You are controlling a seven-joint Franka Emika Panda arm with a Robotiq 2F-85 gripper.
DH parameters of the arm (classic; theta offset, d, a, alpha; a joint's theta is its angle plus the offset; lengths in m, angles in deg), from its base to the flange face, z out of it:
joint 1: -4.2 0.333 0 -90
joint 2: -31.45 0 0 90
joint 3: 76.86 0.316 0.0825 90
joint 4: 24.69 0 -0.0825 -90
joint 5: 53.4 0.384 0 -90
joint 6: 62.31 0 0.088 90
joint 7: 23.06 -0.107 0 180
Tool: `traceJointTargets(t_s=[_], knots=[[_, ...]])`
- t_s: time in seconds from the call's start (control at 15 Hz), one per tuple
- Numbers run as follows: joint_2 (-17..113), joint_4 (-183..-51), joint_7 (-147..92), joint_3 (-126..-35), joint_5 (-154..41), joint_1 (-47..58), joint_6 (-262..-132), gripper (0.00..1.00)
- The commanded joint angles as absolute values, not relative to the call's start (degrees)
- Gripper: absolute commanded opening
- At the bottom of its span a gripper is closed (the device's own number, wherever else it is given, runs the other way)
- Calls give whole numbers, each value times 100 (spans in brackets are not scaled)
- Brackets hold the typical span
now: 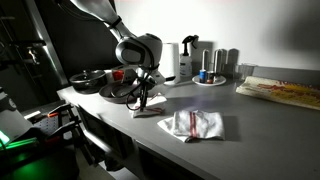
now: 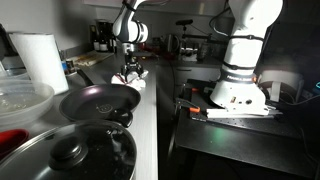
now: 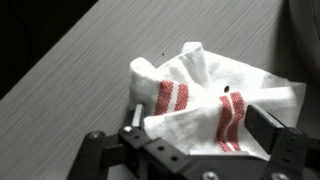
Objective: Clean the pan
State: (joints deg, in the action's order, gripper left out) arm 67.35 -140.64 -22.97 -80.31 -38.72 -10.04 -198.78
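The gripper's fingers are already on both sides of the cloth's bunched fold between the red stripes, so the gripper should stay low over the counter and close on the fold next.
The pan (image 2: 98,100) is wide, shallow and dark grey, and sits on the counter with its handle pointing away from the camera. It also shows in an exterior view (image 1: 120,93), just behind the arm. A white cloth with red stripes (image 3: 200,95) lies crumpled on the grey counter, and it shows in an exterior view (image 1: 195,123). My gripper (image 3: 197,118) is open, one finger on each side of the cloth in the wrist view, not closed on it. In both exterior views the gripper (image 1: 145,103) (image 2: 131,75) points down, low over the counter, beside the pan.
A lidded dark pot (image 2: 70,155) stands beside the pan. A paper towel roll (image 1: 172,60), bottles and cans (image 1: 205,68) and a white plate (image 1: 210,82) stand at the back. A flat package (image 1: 285,92) lies at the far end. A glass bowl (image 2: 20,100) sits near the wall.
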Motion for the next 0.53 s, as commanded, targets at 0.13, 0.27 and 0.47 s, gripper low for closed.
traceJointTargets(t_s=[0.13,0.27,0.47], knots=[[6923,-13852,-2122,-7885,-3684,-1111,-19809,75],[6934,-13823,-2130,-7876,-3697,-1102,-19808,68],[6933,-13788,-2140,-7871,-3708,-1093,-19818,43]])
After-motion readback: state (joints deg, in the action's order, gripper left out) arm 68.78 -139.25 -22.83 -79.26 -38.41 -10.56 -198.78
